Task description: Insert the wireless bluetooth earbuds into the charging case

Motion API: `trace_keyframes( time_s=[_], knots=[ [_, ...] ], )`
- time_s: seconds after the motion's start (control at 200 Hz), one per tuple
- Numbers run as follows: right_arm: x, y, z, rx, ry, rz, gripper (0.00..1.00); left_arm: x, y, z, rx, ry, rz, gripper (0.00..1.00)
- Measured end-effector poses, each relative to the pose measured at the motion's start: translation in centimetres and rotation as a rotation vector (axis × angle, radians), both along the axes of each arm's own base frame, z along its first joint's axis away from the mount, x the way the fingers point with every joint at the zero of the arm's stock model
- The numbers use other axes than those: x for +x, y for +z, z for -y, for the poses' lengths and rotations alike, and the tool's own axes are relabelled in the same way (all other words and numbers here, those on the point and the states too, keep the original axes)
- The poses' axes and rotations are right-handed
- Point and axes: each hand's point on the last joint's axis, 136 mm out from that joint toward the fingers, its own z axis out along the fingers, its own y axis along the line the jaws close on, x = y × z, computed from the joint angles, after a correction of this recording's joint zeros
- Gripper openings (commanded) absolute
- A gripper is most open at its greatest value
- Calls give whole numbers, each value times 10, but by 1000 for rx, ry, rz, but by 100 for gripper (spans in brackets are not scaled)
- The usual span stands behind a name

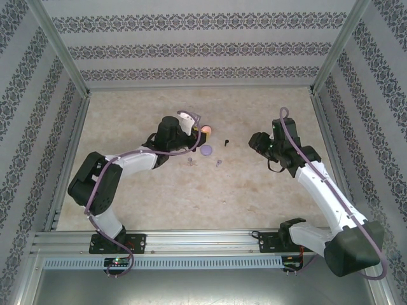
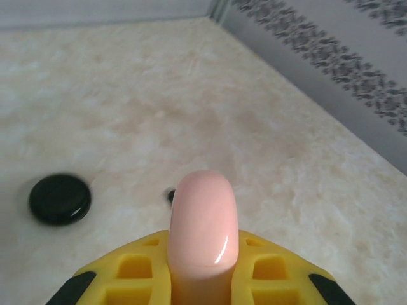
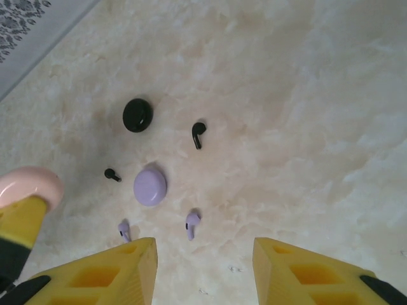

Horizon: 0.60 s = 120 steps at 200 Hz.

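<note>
I will next move my left gripper off the purple case (image 3: pixel 150 185), then lower the pink case onto empty table away from the earbuds to release it.
My left gripper (image 2: pixel 203 241) is shut on a glossy pink charging case (image 2: pixel 203 216), which stands on edge between the yellow fingers and hangs over the table (image 1: pixel 205 130). On the table lie a round black case (image 3: pixel 137 115), a round purple case (image 3: pixel 150 185), two black earbuds (image 3: pixel 198 133) (image 3: pixel 112 174) and two pale purple earbuds (image 3: pixel 192 223) (image 3: pixel 124 230). My right gripper (image 3: pixel 203 248) is open, above and to the right of these with nothing between its fingers. From above, it (image 1: pixel 255 141) is right of a black earbud (image 1: pixel 226 141).
The pale marbled table (image 1: pixel 254 190) is fenced by patterned walls with metal posts (image 1: pixel 63 57) at the back corners. The black case (image 2: pixel 59 198) and one black bud (image 2: pixel 170 196) lie just beyond the held pink case. A metal rail (image 1: pixel 203 238) runs along the near edge.
</note>
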Motion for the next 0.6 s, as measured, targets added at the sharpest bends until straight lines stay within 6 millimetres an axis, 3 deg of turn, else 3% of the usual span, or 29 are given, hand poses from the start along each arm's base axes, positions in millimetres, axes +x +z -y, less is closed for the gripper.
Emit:
trace_keyframes(
  time_s=[0.16,0.325,0.42,0.545,0.6],
  knots=[
    [-5,-15,-6,11,21,-12,46,21,-25,-54,-7,156,-158,0],
    [-9,-18,-27,22,82,-10,47,30,-58,-112,-10,302,-302,0],
    [-8,-23,-38,22,110,-18,48,28,-82,-122,-10,315,-384,0],
    [-10,-33,-50,15,144,-45,49,15,-124,-121,8,290,-522,0],
    [-12,-36,-55,10,160,-55,50,17,-123,-117,-12,268,-533,0]
  ],
)
